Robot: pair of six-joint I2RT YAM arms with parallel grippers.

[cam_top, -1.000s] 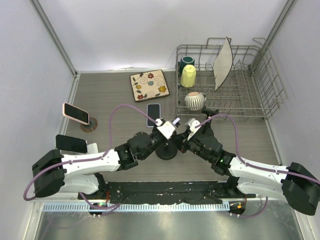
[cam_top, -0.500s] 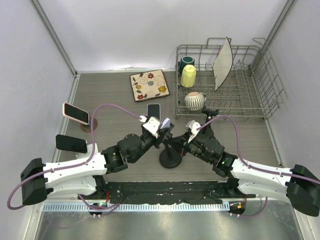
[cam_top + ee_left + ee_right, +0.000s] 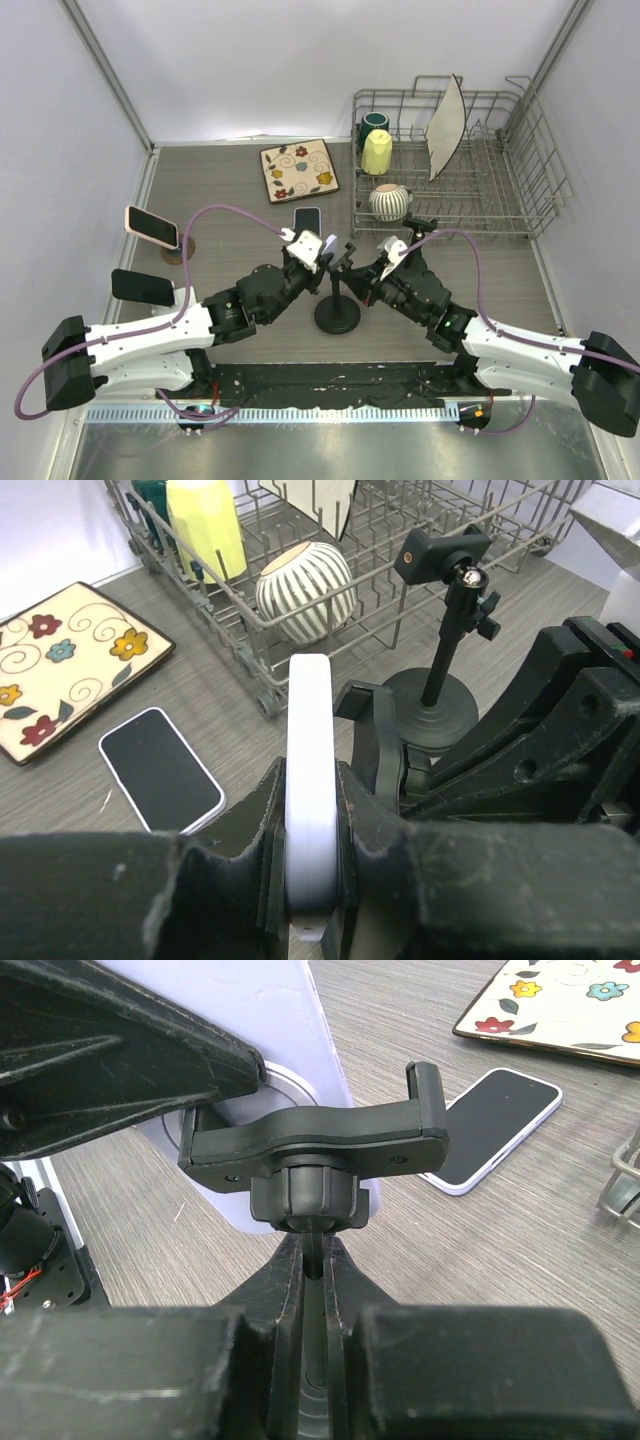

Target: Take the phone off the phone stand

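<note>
I should move my left gripper away from the stand, outward and down next to the flat phone with the dark screen, to let go of the white phone (image 3: pixel 308 730).
My left gripper (image 3: pixel 320 248) is shut on a white phone (image 3: pixel 308 730), held edge-on between its fingers (image 3: pixel 262 810). The phone stands just left of the black phone stand's clamp (image 3: pixel 375 735). In the right wrist view the phone (image 3: pixel 290 1020) sits behind the clamp (image 3: pixel 310 1135), shifted to its left; I cannot tell whether the clamp still grips it. My right gripper (image 3: pixel 315 1250) is shut on the stand's thin stem. In the top view the stand's round base (image 3: pixel 337 315) rests on the table between the arms, with the right gripper (image 3: pixel 362 282) beside the stem.
A dark-screened phone (image 3: pixel 307 228) lies flat behind the stand, near a floral mat (image 3: pixel 299 170). A second black stand (image 3: pixel 445 630) stands by the dish rack (image 3: pixel 500 190), which holds cups, a striped bowl and a plate. Two more phones on stands (image 3: pixel 152 226) are at the left.
The left gripper with the white phone has shifted left and back from the stand's head. The stand's base has slid a little toward the near edge. The right gripper stays on the stem.
</note>
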